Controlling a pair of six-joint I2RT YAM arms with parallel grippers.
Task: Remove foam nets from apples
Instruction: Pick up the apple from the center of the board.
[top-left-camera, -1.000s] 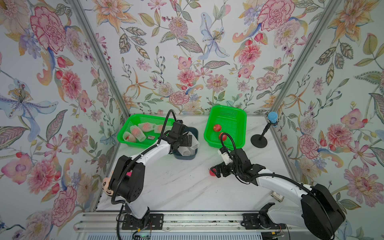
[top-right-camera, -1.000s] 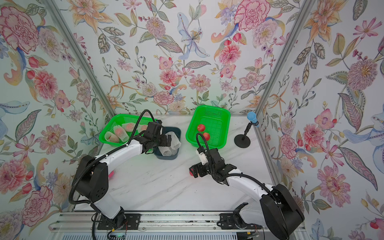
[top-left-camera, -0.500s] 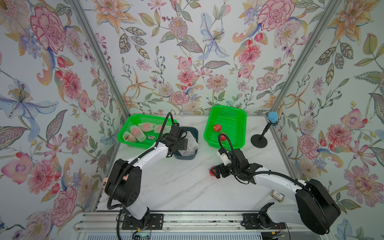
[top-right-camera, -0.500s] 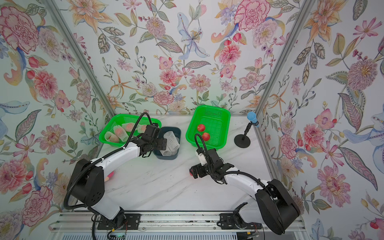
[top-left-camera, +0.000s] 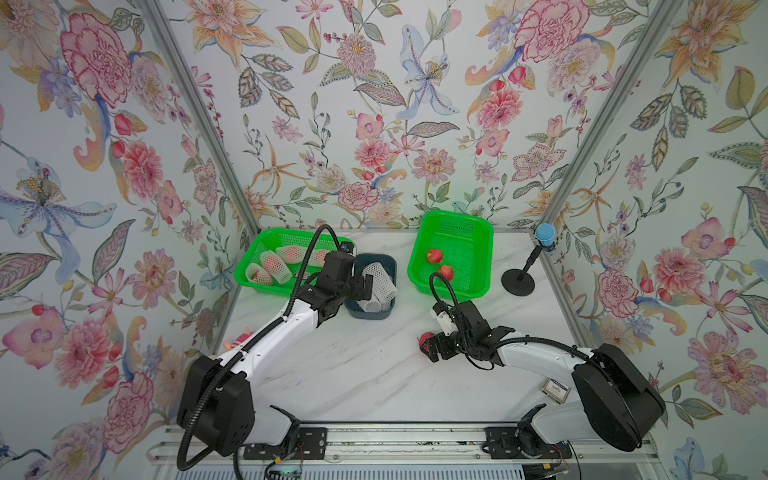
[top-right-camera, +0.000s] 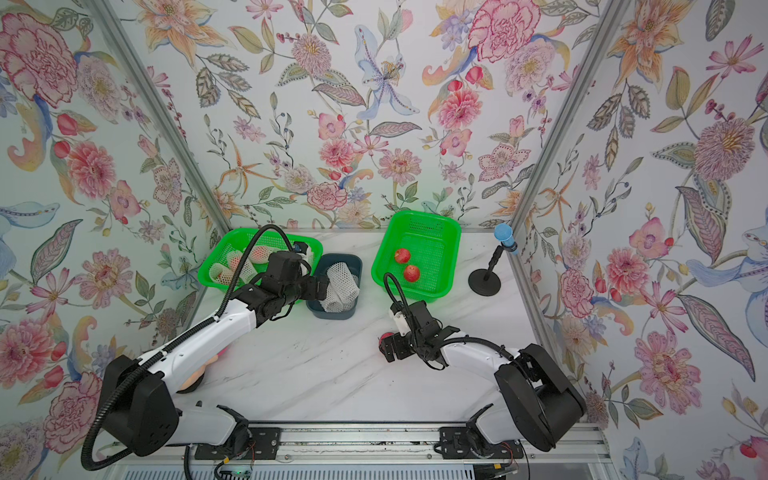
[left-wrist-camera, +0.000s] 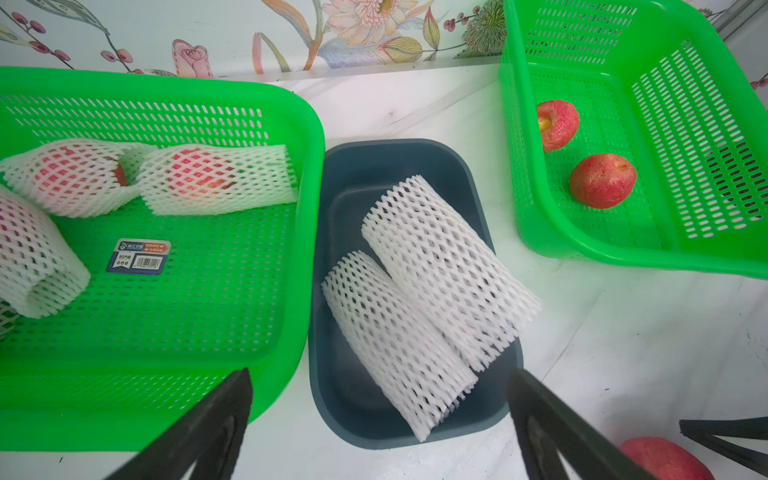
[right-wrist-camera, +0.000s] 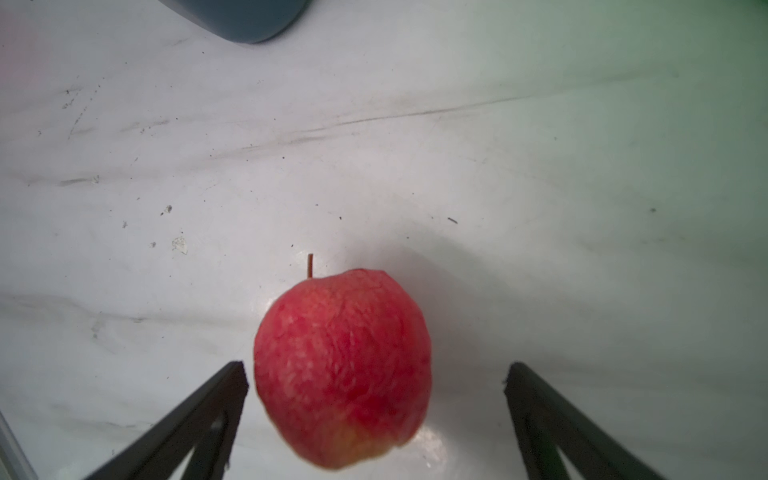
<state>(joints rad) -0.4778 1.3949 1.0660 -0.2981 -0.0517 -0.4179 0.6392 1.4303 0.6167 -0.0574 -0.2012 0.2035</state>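
Note:
My right gripper shifts sideways toward my left gripper's side next and closes around the bare red apple (right-wrist-camera: 342, 368), since it sits between my open fingers, nearer that side.
Two empty white foam nets (left-wrist-camera: 449, 266) (top-left-camera: 376, 282) lie in the dark blue bin (left-wrist-camera: 365, 166). My left gripper (left-wrist-camera: 379, 374) (top-left-camera: 365, 286) hangs open just above the bin's near end, holding nothing. Several apples still in nets (left-wrist-camera: 208, 178) (top-left-camera: 272, 264) lie in the left green basket (top-left-camera: 249, 278). Two bare red apples (top-left-camera: 434, 255) (left-wrist-camera: 602, 180) rest in the right green basket (top-left-camera: 478, 232). Another bare apple (right-wrist-camera: 340, 365) (top-left-camera: 424, 338) (top-right-camera: 384, 337) sits on the table between the open fingers of my right gripper (right-wrist-camera: 376, 368) (top-left-camera: 428, 347), nearer one finger.
A black stand with a blue top (top-left-camera: 519, 280) is at the back right. A pink plush toy (top-left-camera: 237, 338) lies half hidden under the left arm. A small card (top-left-camera: 555, 388) lies by the right arm's base. The marble table (top-left-camera: 353, 374) runs between the arms.
The left gripper has risen and the right one has come down, both still open. The left arm's rear links have swung leftward and the right arm's have shifted a little.

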